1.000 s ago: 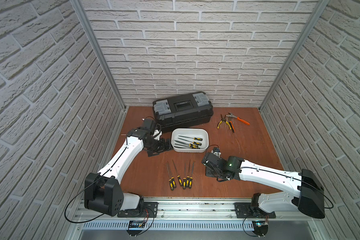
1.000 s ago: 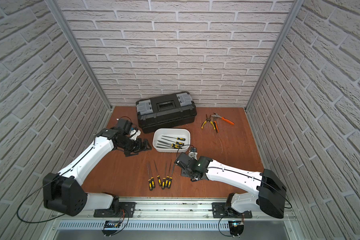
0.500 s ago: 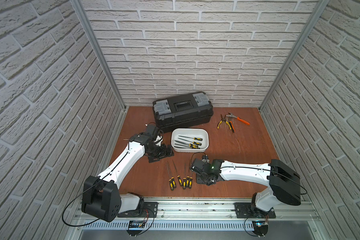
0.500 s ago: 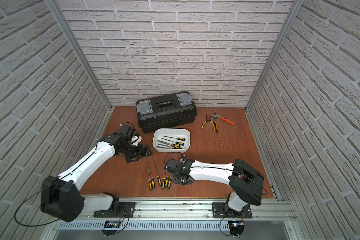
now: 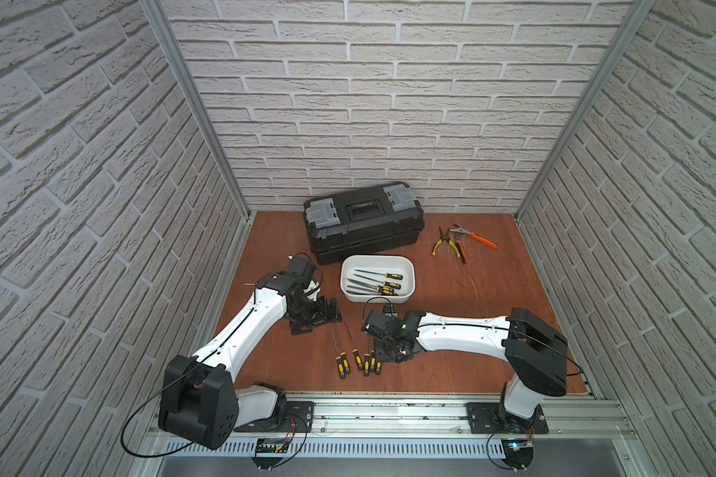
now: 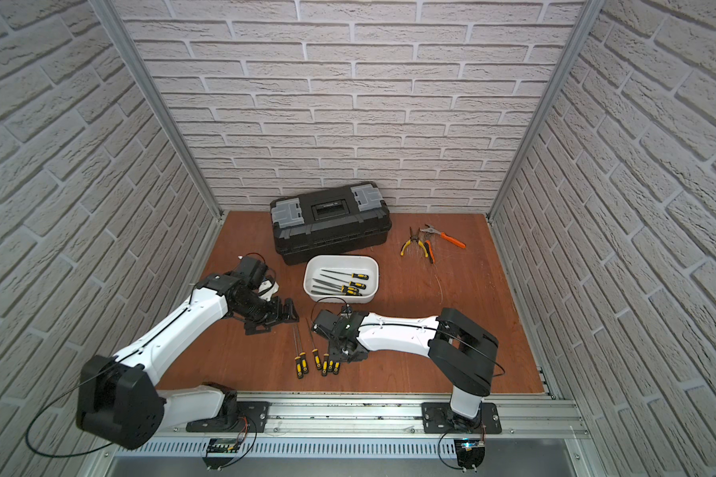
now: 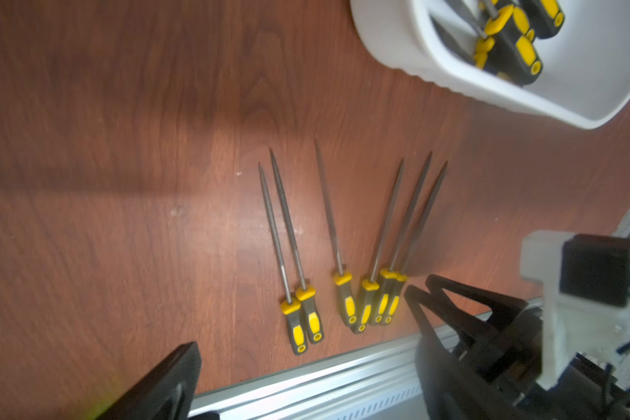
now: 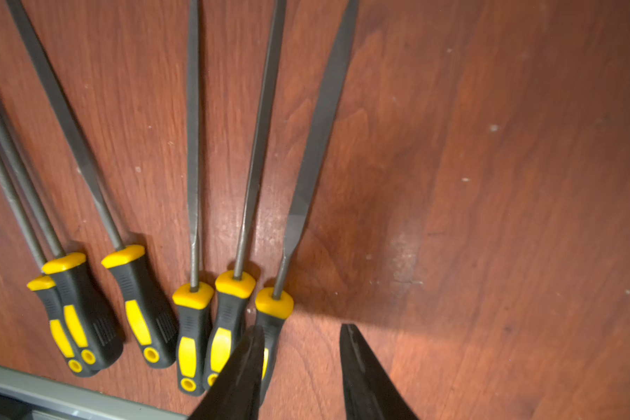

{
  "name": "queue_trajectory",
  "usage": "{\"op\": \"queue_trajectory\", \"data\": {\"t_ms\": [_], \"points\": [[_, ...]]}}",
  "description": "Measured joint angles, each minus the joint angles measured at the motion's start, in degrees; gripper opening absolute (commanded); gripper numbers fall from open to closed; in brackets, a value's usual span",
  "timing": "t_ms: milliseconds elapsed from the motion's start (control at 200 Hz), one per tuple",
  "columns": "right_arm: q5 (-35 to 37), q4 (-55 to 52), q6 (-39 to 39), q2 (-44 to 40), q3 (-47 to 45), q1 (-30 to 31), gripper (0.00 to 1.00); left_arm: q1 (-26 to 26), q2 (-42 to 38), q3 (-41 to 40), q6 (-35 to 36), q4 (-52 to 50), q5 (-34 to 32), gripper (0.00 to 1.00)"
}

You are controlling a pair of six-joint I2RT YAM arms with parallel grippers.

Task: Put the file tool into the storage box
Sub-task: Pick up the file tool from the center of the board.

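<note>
The neighbouring handle sits tight against the flat file tool's handle point(image 5: 378, 368) point(image 8: 273, 336), so my right gripper next needs to lower onto it and shift away from the row to close there.
Several file tools point(image 5: 358, 361) with yellow-and-black handles lie in a row near the table's front edge, blades pointing to the back. My right gripper point(image 8: 302, 327) is open and low over the rightmost file tool point(image 8: 317, 145). One finger overlaps that file's handle and the other hangs over bare table. In both top views the right gripper point(image 6: 342, 353) covers that end of the row. The white storage box point(image 5: 343, 277) stands behind the row and holds several files point(image 5: 383, 281). My left gripper point(image 5: 327, 316) is open and holds nothing, left of the box and behind the row.
A closed black toolbox point(image 5: 364, 223) stands behind the storage box. Pliers with orange and yellow handles point(image 5: 459, 243) lie at the back right. An aluminium rail point(image 5: 389, 406) runs along the table's front edge, close to the file handles. Brick-pattern walls enclose three sides.
My right arm has swung left and forward, bringing its gripper over the right end of the file row. The left gripper has shifted forward, away from the toolbox.
</note>
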Motion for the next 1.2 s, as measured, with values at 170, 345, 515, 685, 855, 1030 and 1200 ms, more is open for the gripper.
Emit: {"op": "queue_trajectory", "data": {"t_ms": [170,345,515,685,855,1030,1200], "points": [[-0.6,0.0,-0.7,1.7,1.2,0.2,0.39,-1.4,-6.0,-2.5,-0.6,-1.7,0.1,0.98],[-0.6,-1.1,-1.3,2.3,1.4,0.3,0.38,-3.5,-10.2,-2.5,-1.5,-2.2,-0.1,0.98],[0.0,-2.1,-1.4,2.1,1.0,0.3,0.37,-6.3,-12.0,-0.3,-1.7,-2.3,-0.8,0.98],[1.1,-1.8,-1.7,-1.8,-3.4,0.3,0.37,-8.5,-13.4,2.8,-2.1,-1.0,-2.4,0.98],[1.1,-1.6,-4.0,-3.9,-5.7,0.4,0.39,-9.7,-15.1,5.3,-2.1,-0.1,-5.6,0.98],[0.8,-1.4,-6.4,-2.9,-4.9,0.8,0.40,-9.7,-15.5,6.4,-2.5,-0.1,-9.3,0.98],[0.7,-1.2,-7.0,-0.4,-3.7,2.0,0.39,-9.7,-15.4,6.9,-2.6,-0.2,-11.3,0.98]]}}
